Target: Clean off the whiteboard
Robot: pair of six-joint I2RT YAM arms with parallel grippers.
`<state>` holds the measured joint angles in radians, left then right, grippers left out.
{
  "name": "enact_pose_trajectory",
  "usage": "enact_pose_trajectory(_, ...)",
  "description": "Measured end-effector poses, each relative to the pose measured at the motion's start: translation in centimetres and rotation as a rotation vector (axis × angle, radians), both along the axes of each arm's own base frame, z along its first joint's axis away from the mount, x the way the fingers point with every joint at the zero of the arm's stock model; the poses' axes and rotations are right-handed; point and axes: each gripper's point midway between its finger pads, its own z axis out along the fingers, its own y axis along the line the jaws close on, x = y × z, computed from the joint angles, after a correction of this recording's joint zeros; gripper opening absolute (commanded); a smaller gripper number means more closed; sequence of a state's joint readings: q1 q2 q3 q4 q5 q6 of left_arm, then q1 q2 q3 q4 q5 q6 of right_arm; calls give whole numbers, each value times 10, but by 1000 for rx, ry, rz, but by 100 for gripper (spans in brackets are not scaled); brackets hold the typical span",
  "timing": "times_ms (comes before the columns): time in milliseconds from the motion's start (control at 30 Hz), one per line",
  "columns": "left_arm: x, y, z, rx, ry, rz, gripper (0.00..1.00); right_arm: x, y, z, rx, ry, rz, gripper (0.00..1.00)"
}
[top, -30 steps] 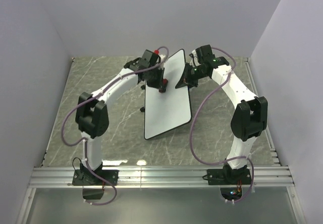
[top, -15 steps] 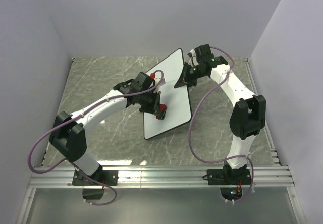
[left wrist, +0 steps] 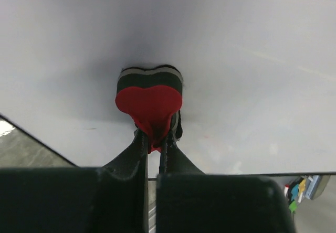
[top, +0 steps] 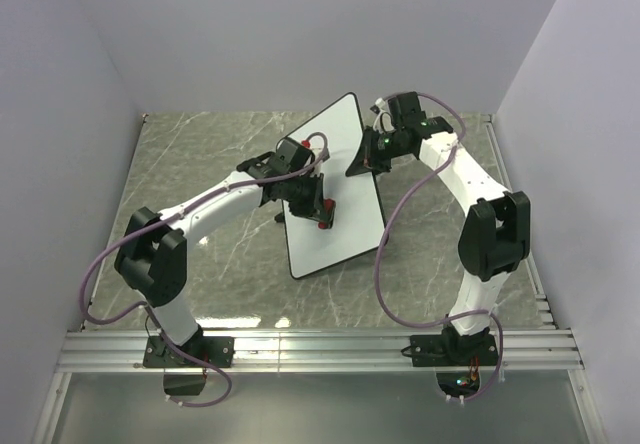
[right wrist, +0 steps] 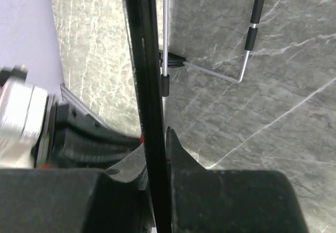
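Observation:
The left gripper moves off the board and down to release the eraser (left wrist: 149, 103) next, as bare marble lies beside the board, to the left in the top view.
The whiteboard (top: 340, 179) is a white board with a thin black rim, standing tilted on the marble table. Its face fills the left wrist view (left wrist: 252, 60), and only faint reddish traces show on it. My left gripper (top: 318, 207) is shut on the red eraser (left wrist: 149, 103), whose pad is pressed flat on the board's face. My right gripper (top: 362, 160) is shut on the board's right rim, which shows as a black edge (right wrist: 144, 86) between the fingers.
A wire stand (right wrist: 247, 54) with black sleeves is behind the board on the grey marble table (top: 200, 164). Lilac walls close in the back and both sides. An aluminium rail (top: 320, 349) runs along the near edge.
My left gripper swept the eraser from the board's upper left down to its middle, then back up a little. The right gripper stayed on the rim.

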<state>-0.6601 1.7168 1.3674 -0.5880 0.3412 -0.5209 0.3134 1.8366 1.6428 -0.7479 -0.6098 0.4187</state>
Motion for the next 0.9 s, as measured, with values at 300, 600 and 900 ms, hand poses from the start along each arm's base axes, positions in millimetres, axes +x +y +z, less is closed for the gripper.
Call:
enact_pose_trajectory(300,24,91,-72,207,102,279,0,-7,-1,2,11,7,-23,0)
enact_pose_trajectory(600,54,178,-46,341,4,539,0,-17,4,5,-1,25,-37,0)
enact_pose_trajectory(900,63,264,-11,422,-114,762,0,-22,13,25,-33,15,-35,0)
